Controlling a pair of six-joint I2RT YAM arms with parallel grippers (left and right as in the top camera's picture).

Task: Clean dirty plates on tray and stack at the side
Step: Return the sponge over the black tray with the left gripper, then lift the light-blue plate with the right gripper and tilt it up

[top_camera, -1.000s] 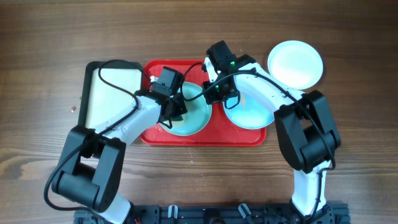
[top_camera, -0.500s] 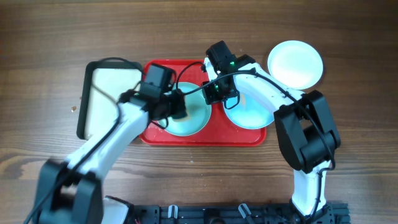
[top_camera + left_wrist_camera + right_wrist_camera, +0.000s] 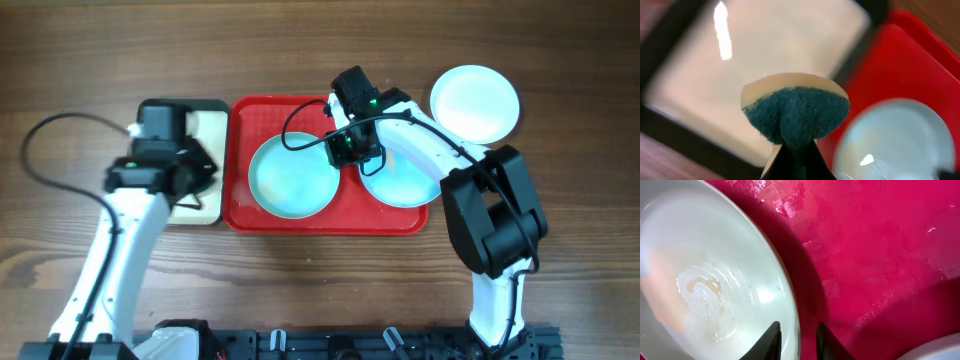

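Observation:
My right gripper should next stay where it is and close its fingers onto the smeared plate's rim (image 3: 338,175) (image 3: 798,336), which is already between the open fingers.
The red tray (image 3: 330,218) holds two pale blue plates. The left plate (image 3: 290,178) shows a faint orange smear in the right wrist view (image 3: 705,275). The right plate (image 3: 405,185) lies partly under my right arm. A white plate (image 3: 475,103) rests on the table to the right of the tray. My right gripper (image 3: 346,150) (image 3: 797,327) is open a little, its fingers either side of the left plate's right rim. My left gripper (image 3: 195,180) (image 3: 796,157) is shut on a teal and cream sponge (image 3: 795,112), over the cream tray.
A black-rimmed cream tray (image 3: 212,125) (image 3: 785,55) sits on the wooden table against the red tray's left side. A black cable (image 3: 300,135) loops from my right arm across the left plate. My left arm's cable (image 3: 45,135) arcs out to the far left.
My left arm has swung left, off the left plate and over the cream tray, with the sponge in it. The right arm has stayed at the plate's rim.

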